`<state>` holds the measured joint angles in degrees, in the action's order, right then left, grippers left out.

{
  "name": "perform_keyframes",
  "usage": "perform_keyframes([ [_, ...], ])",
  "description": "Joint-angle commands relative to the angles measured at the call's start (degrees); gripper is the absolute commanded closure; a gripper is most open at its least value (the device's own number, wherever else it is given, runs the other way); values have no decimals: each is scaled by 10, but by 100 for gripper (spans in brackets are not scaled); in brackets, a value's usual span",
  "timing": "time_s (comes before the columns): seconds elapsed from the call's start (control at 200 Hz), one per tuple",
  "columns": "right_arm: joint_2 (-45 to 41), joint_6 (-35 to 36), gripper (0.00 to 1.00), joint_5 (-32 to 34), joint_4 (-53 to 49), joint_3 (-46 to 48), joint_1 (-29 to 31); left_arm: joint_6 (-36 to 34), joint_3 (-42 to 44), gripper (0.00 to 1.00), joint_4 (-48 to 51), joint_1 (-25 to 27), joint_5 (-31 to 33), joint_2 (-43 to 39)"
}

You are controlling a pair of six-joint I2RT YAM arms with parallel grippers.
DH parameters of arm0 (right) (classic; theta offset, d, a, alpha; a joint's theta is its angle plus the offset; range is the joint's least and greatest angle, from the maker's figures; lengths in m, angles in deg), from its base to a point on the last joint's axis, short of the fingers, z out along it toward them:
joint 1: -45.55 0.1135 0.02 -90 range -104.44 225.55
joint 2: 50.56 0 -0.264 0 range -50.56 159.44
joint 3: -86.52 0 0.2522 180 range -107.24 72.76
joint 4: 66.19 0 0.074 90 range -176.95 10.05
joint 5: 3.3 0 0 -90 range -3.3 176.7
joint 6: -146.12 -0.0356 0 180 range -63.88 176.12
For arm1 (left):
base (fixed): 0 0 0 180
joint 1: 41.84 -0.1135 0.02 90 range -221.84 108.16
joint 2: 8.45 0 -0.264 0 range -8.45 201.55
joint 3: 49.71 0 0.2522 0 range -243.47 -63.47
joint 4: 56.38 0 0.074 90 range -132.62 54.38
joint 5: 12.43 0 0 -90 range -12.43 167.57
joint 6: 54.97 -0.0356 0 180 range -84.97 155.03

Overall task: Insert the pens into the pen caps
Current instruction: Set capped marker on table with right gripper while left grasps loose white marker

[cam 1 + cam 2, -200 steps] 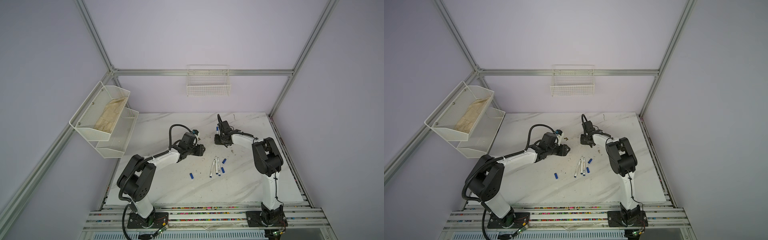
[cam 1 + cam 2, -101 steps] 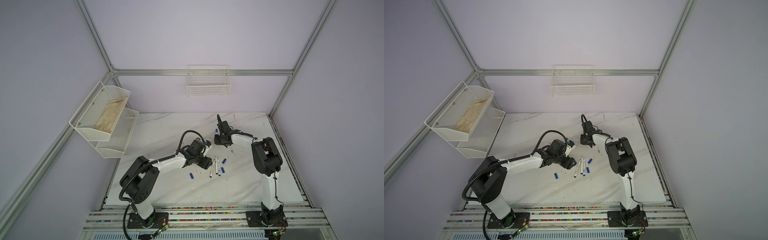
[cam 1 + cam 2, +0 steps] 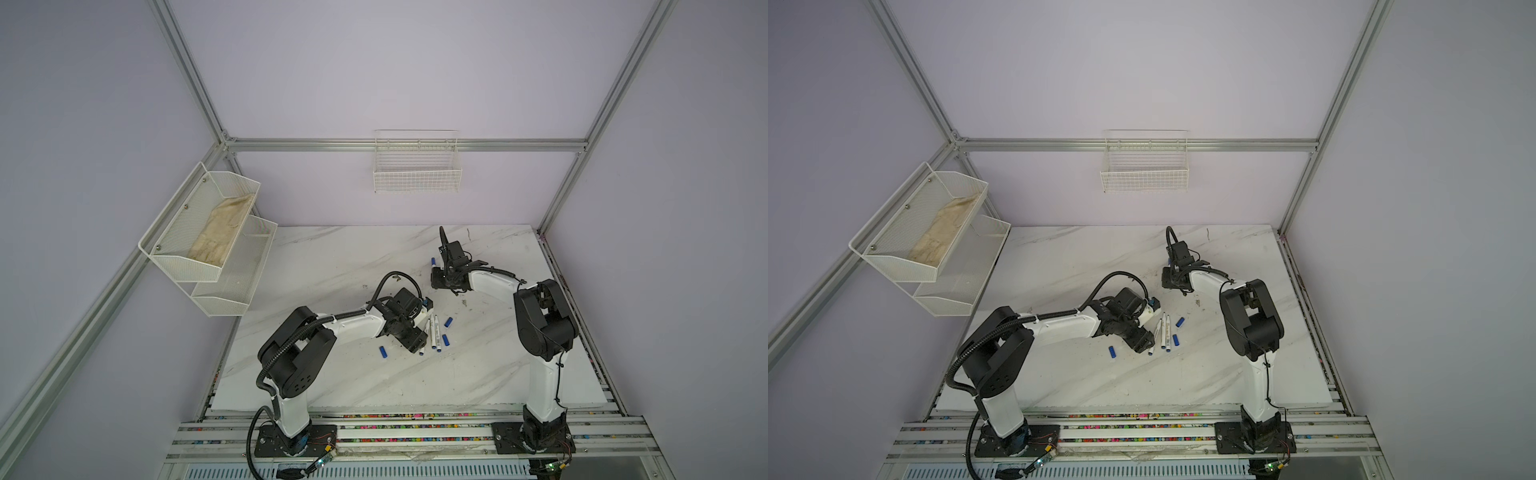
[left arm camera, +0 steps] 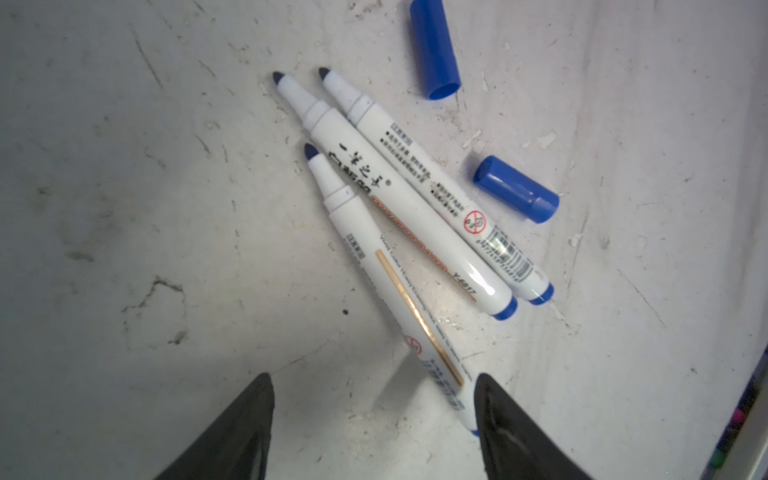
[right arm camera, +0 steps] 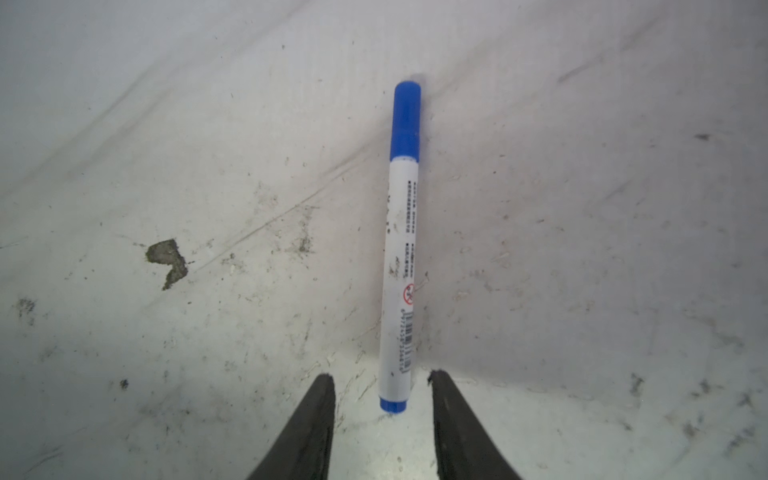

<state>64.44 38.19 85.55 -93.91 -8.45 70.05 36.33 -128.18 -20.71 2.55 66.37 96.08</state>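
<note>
My left gripper moves down onto the middle of the closest pen's body (image 3: 1156, 333) (image 4: 409, 308) next and closes there, since that pen lies below, beside one open finger.
Three uncapped white pens (image 4: 399, 208) lie together on the marble table (image 3: 332, 266), seen in both top views (image 3: 434, 332) (image 3: 1165, 332). Loose blue pen caps lie beside them (image 4: 515, 189) (image 4: 434, 45), and one more lies apart (image 3: 383, 352). My left gripper (image 4: 372, 382) (image 3: 415, 343) hovers open over the near end of the closest pen, which lies next to one finger. A capped pen (image 5: 401, 266) lies flat farther back (image 3: 433, 262). My right gripper (image 5: 380, 374) (image 3: 435, 279) is open, its fingers either side of that pen's blue end plug without touching it.
A white two-tier mesh shelf (image 3: 208, 245) holding a cloth hangs on the left wall. A wire basket (image 3: 417, 166) hangs on the back wall. Aluminium frame posts mark the table's corners, and a rail (image 3: 415, 428) runs along the front.
My left arm swung from the table's middle down to the pen cluster and its jaws widened. My right gripper opened off the capped pen, which now lies free.
</note>
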Motion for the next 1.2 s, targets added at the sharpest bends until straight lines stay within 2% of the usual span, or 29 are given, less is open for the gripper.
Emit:
perform_keyframes([
  [0.0, -26, -7, 58, 20, 12, 17, -7, -44, -67, 25, 12, 3, -34, 9],
  [0.125, -46, -9, 59, 20, 26, 37, -10, -40, -90, 25, 29, 10, -13, 32],
  [0.28, -77, -15, 59, 19, 43, 56, -18, -32, -106, 30, 62, 35, 84, 60],
  [0.37, -89, -20, 59, 22, 51, 63, -24, -33, -107, 34, 91, 47, 131, 70],
  [0.505, -98, -27, 59, 19, 56, 67, -29, -33, -100, 49, 141, 49, 165, 73],
  [0.685, -106, -38, 60, 23, 59, 70, -32, -28, -70, 67, 154, 41, 127, 58],
  [0.84, -131, -55, 61, 21, 66, 80, -35, -21, -80, 88, 155, 19, 98, 74],
  [0.965, -152, -60, 60, 16, 66, 88, -36, -10, -90, 100, 141, -1, 67, 80],
  [1.135, -167, -56, 60, -27, 75, 104, -36, 30, -94, 100, 80, -47, 9, 49],
  [1.195, -174, -53, 60, -71, 98, 120, -36, 60, -86, 100, 29, -65, -19, 29],
])
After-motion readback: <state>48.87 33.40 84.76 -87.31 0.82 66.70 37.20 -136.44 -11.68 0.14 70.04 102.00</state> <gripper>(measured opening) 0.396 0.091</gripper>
